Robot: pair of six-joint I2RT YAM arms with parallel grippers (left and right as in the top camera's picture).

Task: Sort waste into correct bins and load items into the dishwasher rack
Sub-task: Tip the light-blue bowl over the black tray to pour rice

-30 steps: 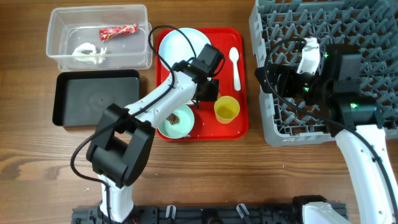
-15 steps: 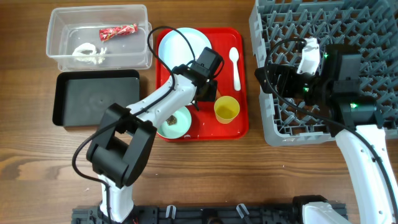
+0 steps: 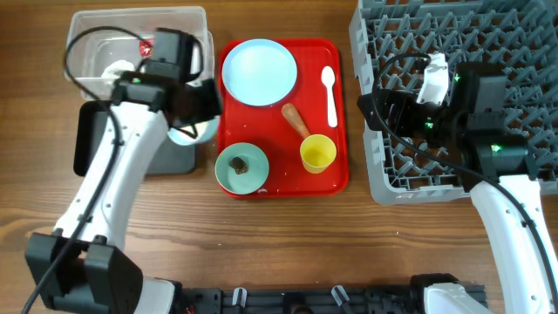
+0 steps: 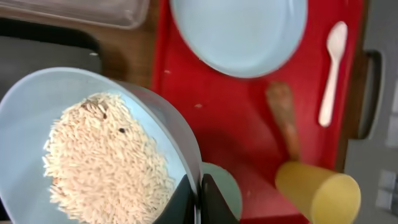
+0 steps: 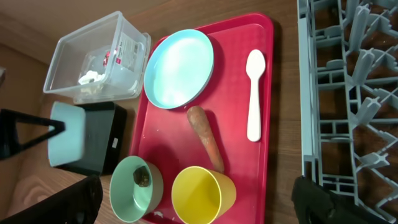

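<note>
Space is open on the tray (image 3: pixel 336 179) beside the orange stick (image 3: pixel 295 120), so next my left gripper needs to tip over the black bin to empty the rice, then release the bowl there.
My left gripper (image 4: pixel 200 200) is shut on the rim of a pale bowl (image 4: pixel 37 118) full of white rice (image 4: pixel 99 158). It holds the bowl at the right end of the black bin (image 3: pixel 105 131), in front of the clear bin (image 3: pixel 87 52). The red tray (image 3: pixel 336 179) carries the blue plate (image 3: pixel 259 71), white spoon (image 3: pixel 330 92), orange stick (image 3: pixel 295 120), yellow cup (image 3: pixel 318 153) and a second bowl (image 3: pixel 253 179) holding the brown lump (image 3: pixel 241 163). My right gripper (image 5: pixel 198 204) is open and empty above the left edge of the grey rack (image 3: pixel 488 52).
The clear bin holds the white scrap (image 3: pixel 113 70) and the red wrapper (image 3: pixel 146 44), which is partly hidden by my left arm. Bare wooden table (image 3: pixel 349 244) lies in front of the tray and rack.
My left arm has swung left from the red tray to the bins, carrying the rice bowl. The orange stick on the tray is now uncovered. The right arm has not moved.
</note>
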